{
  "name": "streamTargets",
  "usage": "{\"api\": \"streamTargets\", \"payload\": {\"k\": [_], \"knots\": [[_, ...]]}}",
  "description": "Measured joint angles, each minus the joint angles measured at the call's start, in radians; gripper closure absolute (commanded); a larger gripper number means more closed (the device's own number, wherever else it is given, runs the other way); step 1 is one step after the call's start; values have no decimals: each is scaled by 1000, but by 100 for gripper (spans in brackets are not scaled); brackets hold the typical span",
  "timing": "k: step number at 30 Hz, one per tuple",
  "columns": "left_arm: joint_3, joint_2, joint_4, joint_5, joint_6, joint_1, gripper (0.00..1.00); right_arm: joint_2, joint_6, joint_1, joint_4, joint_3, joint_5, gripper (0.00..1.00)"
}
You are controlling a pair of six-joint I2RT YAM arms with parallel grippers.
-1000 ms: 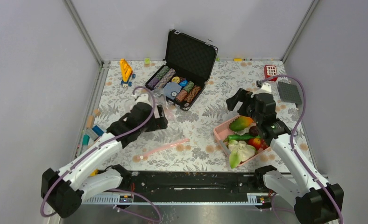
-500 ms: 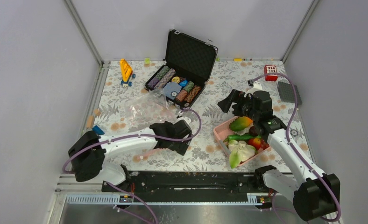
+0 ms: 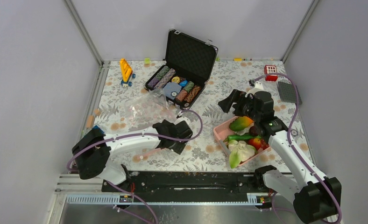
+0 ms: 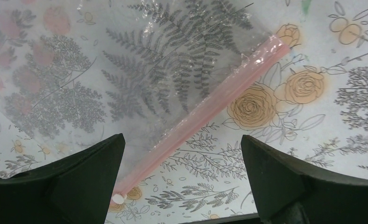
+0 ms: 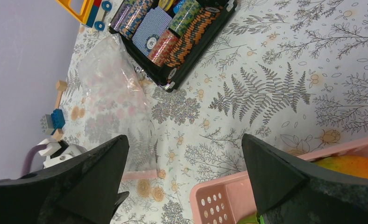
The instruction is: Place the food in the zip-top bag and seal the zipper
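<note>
The left gripper should next lower its open fingers onto the zipper and close, because the middle of the pink zipper (image 4: 201, 112) is below the left gripper and crosses the gap between its fingers.
The clear zip-top bag (image 3: 142, 112) lies flat at the table's left middle. Its pink zipper (image 4: 201, 112) runs diagonally in the left wrist view, a white tab at its lower end. My left gripper (image 3: 178, 137) hovers over the strip, open and empty (image 4: 182, 137). The food sits in a pink basket (image 3: 221, 130): mango (image 3: 240, 123), green vegetable (image 3: 240, 137), red fruit (image 3: 254, 142), white-green leafy pieces (image 3: 240, 151). My right gripper (image 3: 230, 102) is open and empty (image 5: 184, 137), just beyond the basket's far corner. The bag (image 5: 112, 88) also shows in the right wrist view.
An open black case of poker chips (image 3: 180, 84) stands behind the bag. A yellow toy (image 3: 125, 70) is at the back left, a red block (image 3: 270, 71) and grey plate (image 3: 289, 92) at the back right. Small blocks (image 3: 89, 122) lie along the left edge.
My left arm has swung from over the bag down and to the right, over the pink zipper strip near the front. My right gripper has shifted slightly left and back.
</note>
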Motion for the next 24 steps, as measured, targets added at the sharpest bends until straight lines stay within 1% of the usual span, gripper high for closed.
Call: {"api": "streamTargets", "payload": {"k": [3,7,8,12,15,17,18,21,22,24], "knots": [[0,33,-5,-21,12,0,4,-1,0,0,-1,0,0,0],[0,73,-6,-39,30,0,12,-1,0,0,-5,0,0,0],[0,79,-6,-43,31,0,15,-1,0,0,-5,0,0,0],[6,111,-1,-60,37,1,36,-4,0,0,-5,0,0,0],[6,127,9,-59,55,10,43,-5,0,0,-5,0,-1,0],[6,132,12,-59,61,18,51,-5,0,0,-5,0,-1,0],[6,132,13,-59,62,23,53,-6,0,0,-5,0,-1,0],[13,134,13,-59,70,37,70,-11,0,0,-5,0,0,0],[18,134,13,-59,74,42,73,-13,0,0,-5,0,0,0],[27,137,15,-63,79,45,74,-15,0,0,-5,0,0,0]]}}
